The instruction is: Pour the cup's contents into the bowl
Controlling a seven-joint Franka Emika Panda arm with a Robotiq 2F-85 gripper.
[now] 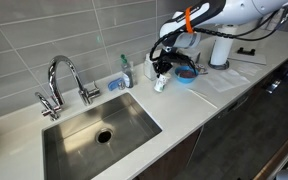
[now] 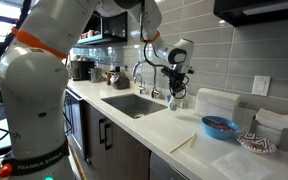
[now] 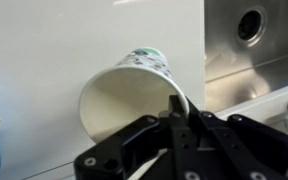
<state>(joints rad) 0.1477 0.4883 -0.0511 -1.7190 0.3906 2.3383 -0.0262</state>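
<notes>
My gripper lowers and levels toward the counter beside the sink, which lies below it, next, so the hanging cup stands on its base before the release.
The small white cup (image 3: 124,95) sits under my gripper (image 3: 177,108), which is shut on its rim. Its inside looks white, and I cannot make out any contents. In both exterior views the cup (image 1: 160,85) (image 2: 176,100) hangs tilted at or just above the counter, beside the sink's edge, with the gripper (image 1: 162,70) (image 2: 176,82) over it. The bright blue bowl (image 1: 186,73) (image 2: 220,127) stands on the counter a short way from the cup, on the side away from the sink. A blue edge shows at the wrist view's lower left.
The steel sink (image 1: 94,130) (image 3: 249,30) and chrome faucet (image 1: 64,80) lie on the cup's other side. A blue sponge (image 1: 117,84) and a soap bottle (image 1: 125,70) stand by the wall. A paper-towel roll (image 1: 221,50), a white boxy container (image 2: 216,100) and a patterned dish (image 2: 254,141) stand beyond the bowl.
</notes>
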